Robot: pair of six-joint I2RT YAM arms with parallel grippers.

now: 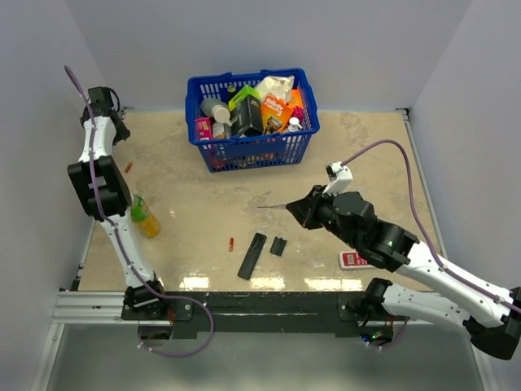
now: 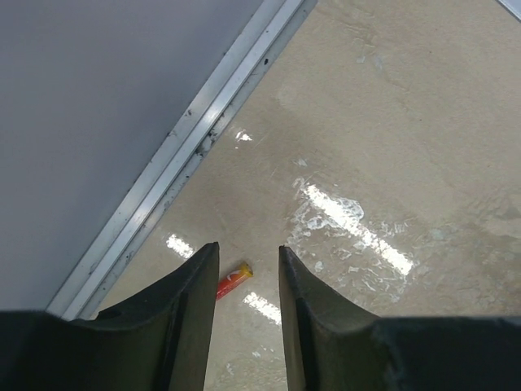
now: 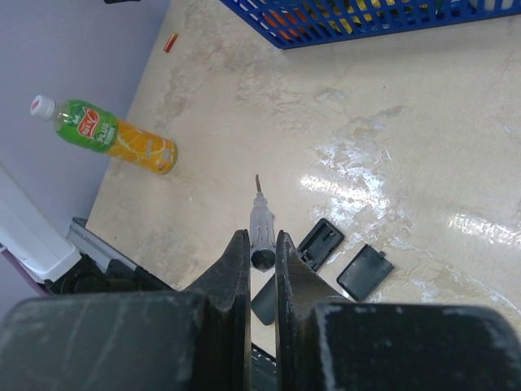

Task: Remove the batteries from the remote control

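The tabletop is bare below my right gripper and to its right in the top view, so I should move it there, tip it down, lower it and release the screwdriver.
The black remote lies near the front edge, its small black cover beside it. In the right wrist view the remote lies with its compartment open and the cover to its right. One red battery lies left of the remote. Another lies by the left wall. My right gripper hangs above the remote, shut on a grey screwdriver. My left gripper is part shut and empty above the second battery, which lies near its left finger in the wrist view.
A blue basket full of packages stands at the back centre. A green and orange drink bottle lies at the left. A small red and white device lies at the front right. A metal rail runs along the left wall.
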